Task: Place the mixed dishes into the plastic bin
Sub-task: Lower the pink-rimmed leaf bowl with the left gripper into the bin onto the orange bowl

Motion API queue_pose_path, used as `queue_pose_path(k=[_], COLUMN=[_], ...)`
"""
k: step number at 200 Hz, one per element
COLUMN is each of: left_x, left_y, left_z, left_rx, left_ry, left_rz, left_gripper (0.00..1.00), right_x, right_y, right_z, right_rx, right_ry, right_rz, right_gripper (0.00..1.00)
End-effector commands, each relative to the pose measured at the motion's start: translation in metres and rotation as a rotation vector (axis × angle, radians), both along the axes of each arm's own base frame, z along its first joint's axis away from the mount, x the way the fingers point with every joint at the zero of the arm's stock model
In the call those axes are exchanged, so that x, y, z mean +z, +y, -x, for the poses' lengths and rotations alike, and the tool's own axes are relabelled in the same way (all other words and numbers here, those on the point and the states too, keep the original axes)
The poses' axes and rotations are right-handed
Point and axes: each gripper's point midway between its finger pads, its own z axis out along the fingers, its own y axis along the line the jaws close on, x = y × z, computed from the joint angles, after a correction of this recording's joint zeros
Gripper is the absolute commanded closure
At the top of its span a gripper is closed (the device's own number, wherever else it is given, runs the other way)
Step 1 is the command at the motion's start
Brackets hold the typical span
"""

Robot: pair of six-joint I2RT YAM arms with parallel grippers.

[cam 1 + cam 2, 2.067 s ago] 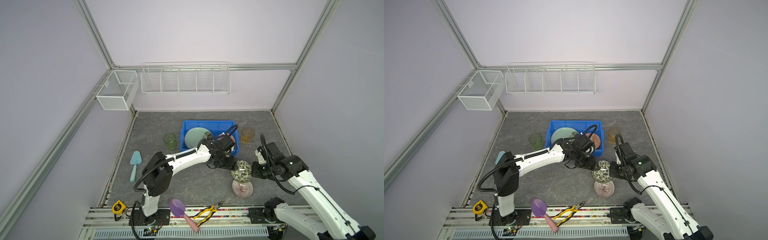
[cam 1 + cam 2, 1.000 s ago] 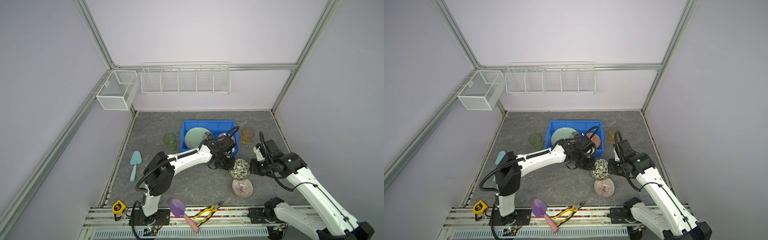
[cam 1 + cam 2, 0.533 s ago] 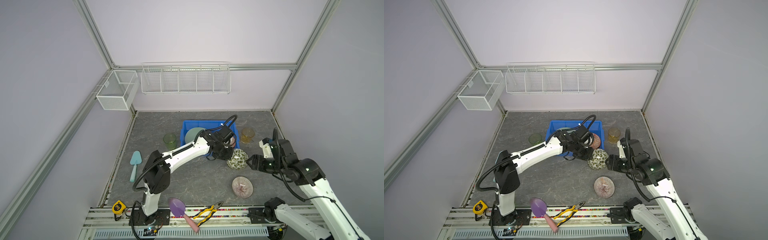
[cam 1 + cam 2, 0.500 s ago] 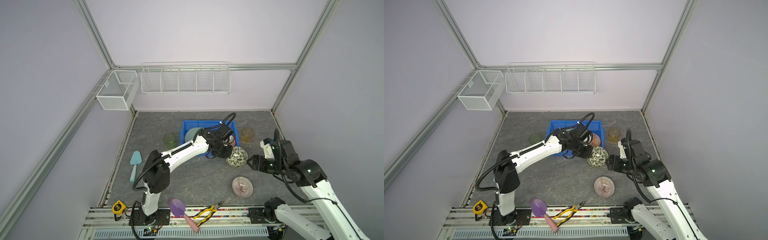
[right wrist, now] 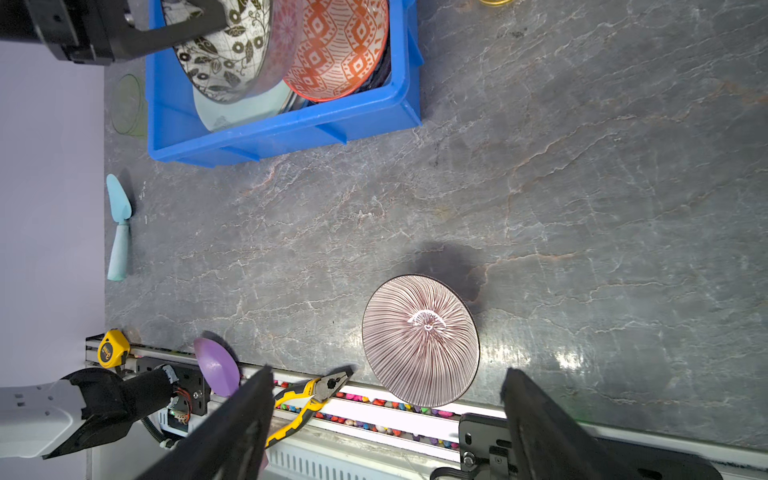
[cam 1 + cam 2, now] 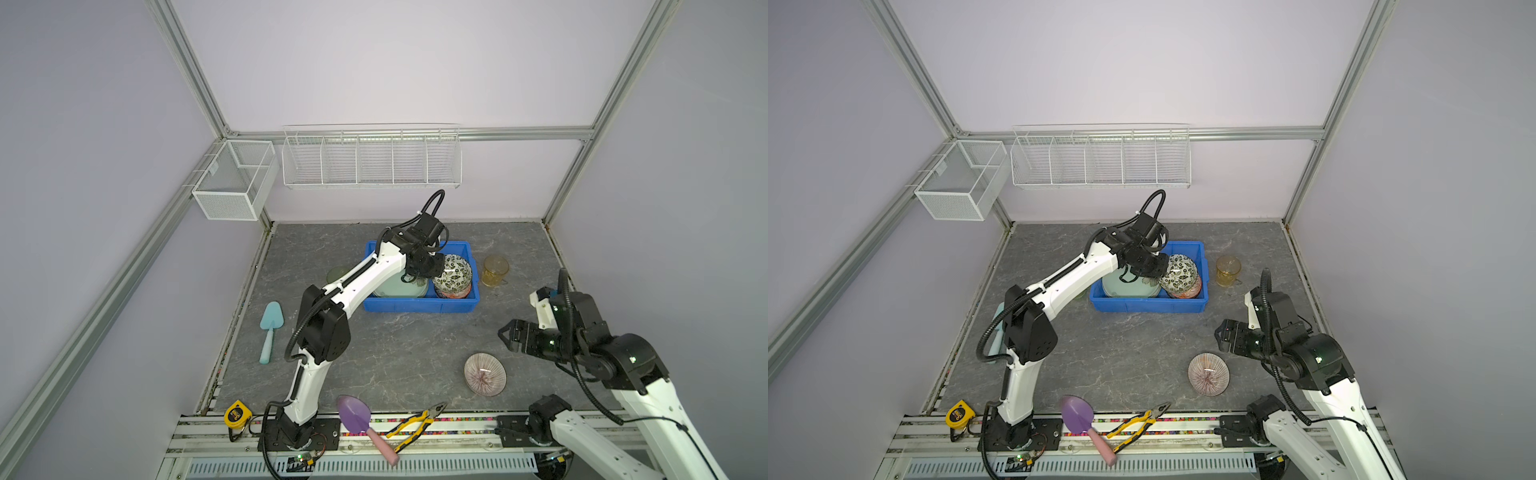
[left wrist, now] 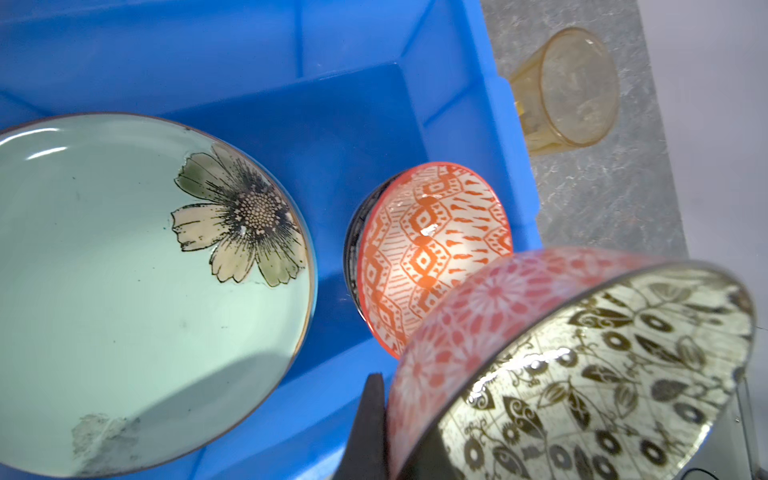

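I should move my left gripper down next until the leaf bowl (image 7: pixel 602 374) sits in the orange-patterned bowl (image 7: pixel 436 232), then let go of the leaf bowl's rim, because the orange-patterned bowl is open beneath it.
My left gripper (image 6: pixel 436 268) (image 7: pixel 399 424) is shut on the rim of the leaf bowl (image 6: pixel 455 272) (image 7: pixel 602 374). It holds the bowl tilted over the right half of the blue plastic bin (image 6: pixel 419 307). Inside the bin lie a pale green flower plate (image 7: pixel 145 291) and an orange-patterned bowl (image 7: pixel 428 249). My right gripper (image 6: pixel 509 334) (image 5: pixel 386 372) is open and empty, raised just right of the pink-striped bowl (image 6: pixel 485 373) on the table. An amber tumbler (image 6: pixel 495 270) stands right of the bin. A green tumbler (image 5: pixel 126 104) stands left of it, mostly hidden behind my left arm in both top views.
A teal trowel (image 6: pixel 270 328) lies at the table's left. A purple trowel (image 6: pixel 355 413), yellow-handled pliers (image 6: pixel 415 424) and a yellow tape measure (image 6: pixel 237 413) lie along the front rail. One white wire basket (image 6: pixel 370 160) hangs on the back wall, another on the left wall.
My right gripper opened, let go of the leaf bowl and drew back to the right. My left gripper carried the bowl from mid-air above the table to over the bin.
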Motion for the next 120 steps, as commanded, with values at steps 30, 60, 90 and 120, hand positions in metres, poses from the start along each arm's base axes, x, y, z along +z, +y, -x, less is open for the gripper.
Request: queue_pose_path(k=[30, 60, 90, 120], left_x=[-0.012, -0.027, -0.038, -0.046], left_y=[-0.011, -0.013, -0.014, -0.015], left_z=[-0.011, -0.016, -0.019, -0.022], left_rx=[-0.033, -0.030, -0.028, -0.029], left_ry=[-0.008, 0.010, 0.018, 0.026], left_rz=[-0.035, -0.061, -0.077, -0.082], left_gripper=[1.00, 1.00, 1.00, 1.00], right_x=[-0.007, -0.010, -0.015, -0.020], right_y=[-0.009, -0.009, -0.009, -0.006], right_z=[0.001, 0.000, -0.002, -0.004], right_rx=[-0.029, -0.022, -0.021, -0.016], right_ry=[0.014, 0.024, 0.032, 0.040], right_rz=[0.044, 0.056, 0.061, 0.058], right_gripper=[0.12, 0.12, 0.12, 0.12])
